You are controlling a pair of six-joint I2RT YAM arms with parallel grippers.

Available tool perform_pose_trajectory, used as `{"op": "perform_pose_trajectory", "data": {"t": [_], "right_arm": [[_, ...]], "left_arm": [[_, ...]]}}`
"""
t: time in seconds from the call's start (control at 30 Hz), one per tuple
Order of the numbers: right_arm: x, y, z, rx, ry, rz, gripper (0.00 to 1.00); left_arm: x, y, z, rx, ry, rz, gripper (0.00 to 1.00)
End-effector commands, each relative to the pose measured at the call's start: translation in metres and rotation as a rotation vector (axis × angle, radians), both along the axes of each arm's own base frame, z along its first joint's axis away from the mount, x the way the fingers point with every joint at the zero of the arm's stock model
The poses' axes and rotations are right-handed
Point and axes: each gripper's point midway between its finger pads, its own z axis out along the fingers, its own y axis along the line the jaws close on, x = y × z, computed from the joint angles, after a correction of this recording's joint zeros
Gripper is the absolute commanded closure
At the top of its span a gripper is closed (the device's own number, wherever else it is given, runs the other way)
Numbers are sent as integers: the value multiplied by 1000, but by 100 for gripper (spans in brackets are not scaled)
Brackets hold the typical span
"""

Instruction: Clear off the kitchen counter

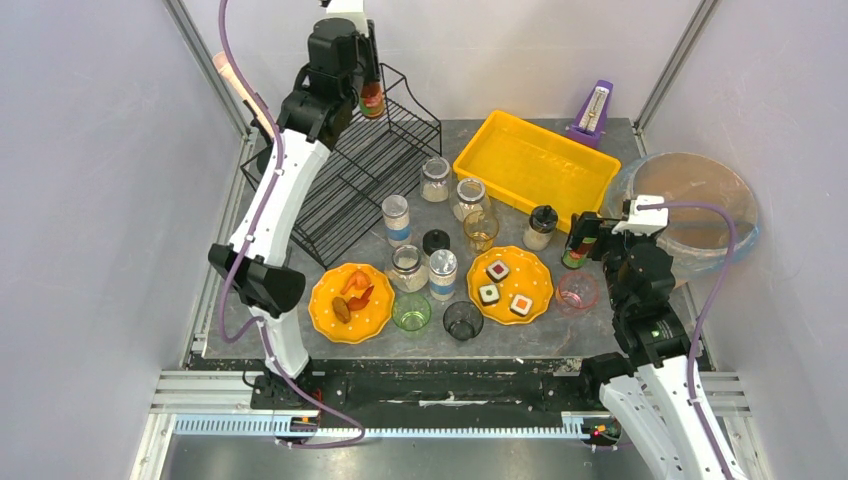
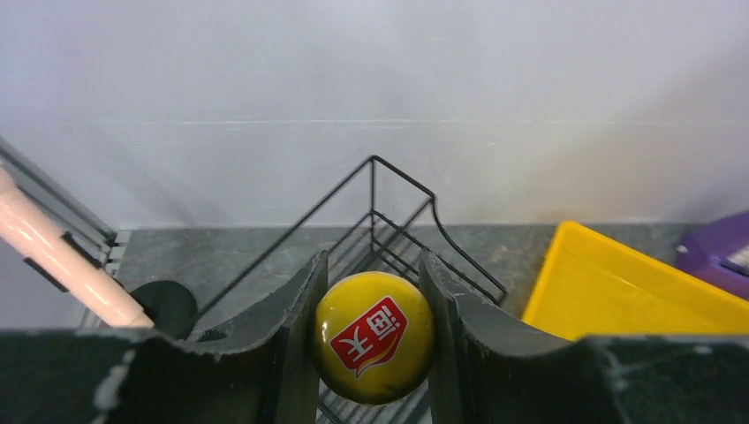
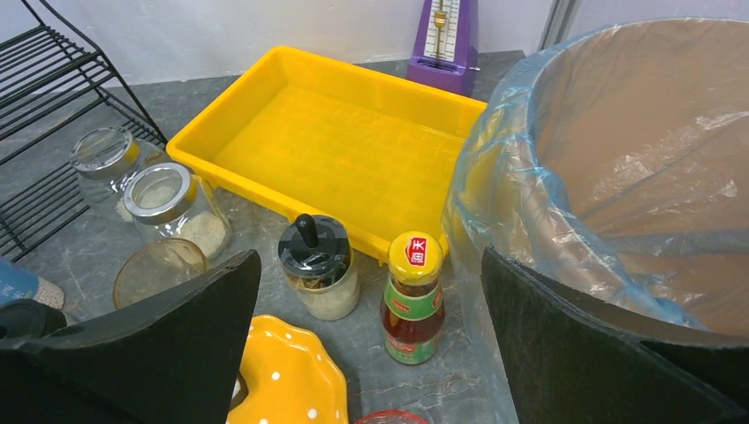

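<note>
The bottle goes outward and down to the bare far end of the black wire rack below next, and my left gripper releases it there.
The dark-grey kitchen counter [image 1: 580, 335] holds jars, glasses and plates. My left gripper [image 1: 372, 92] is raised at the back over the black wire rack [image 1: 370, 165]. It is shut on a sauce bottle [image 1: 373, 98]. In the left wrist view its fingers [image 2: 291, 353] clamp the bottle below its yellow cap [image 2: 374, 336]. My right gripper [image 1: 598, 232] is open and low at the right. A second sauce bottle [image 3: 412, 300] with a yellow cap and green label stands on the counter just ahead of its spread fingers [image 3: 168, 344], untouched. That bottle also shows in the top view [image 1: 577, 245].
A yellow tray [image 1: 535, 165] lies at the back, with a purple metronome [image 1: 595, 110] behind it. A plastic-lined bin [image 1: 700, 200] stands at the right. Two yellow plates [image 1: 350, 300] [image 1: 510, 285] with food, several jars [image 1: 435, 178], a shaker [image 3: 320, 265] and glasses [image 1: 463, 320] crowd the middle.
</note>
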Motion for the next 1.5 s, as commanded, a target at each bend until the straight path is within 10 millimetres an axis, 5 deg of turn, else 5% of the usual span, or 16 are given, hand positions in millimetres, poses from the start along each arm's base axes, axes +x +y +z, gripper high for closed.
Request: {"op": "perform_pose_trajectory", "data": {"t": [0.0, 0.3, 1.07, 1.33, 1.47], "right_arm": [[-1, 10, 28, 14, -58, 57, 2], [3, 11, 26, 14, -34, 56, 2], [19, 10, 4, -3, 57, 28, 2], [22, 11, -1, -3, 77, 29, 2], [22, 11, -2, -1, 81, 27, 2]], "left_arm": [[6, 37, 97, -164, -314, 57, 98], [42, 64, 96, -197, -392, 106, 98], [145, 40, -27, -219, -263, 37, 97], [159, 30, -58, -213, -215, 6, 64], [161, 27, -56, -221, -234, -8, 40]]}}
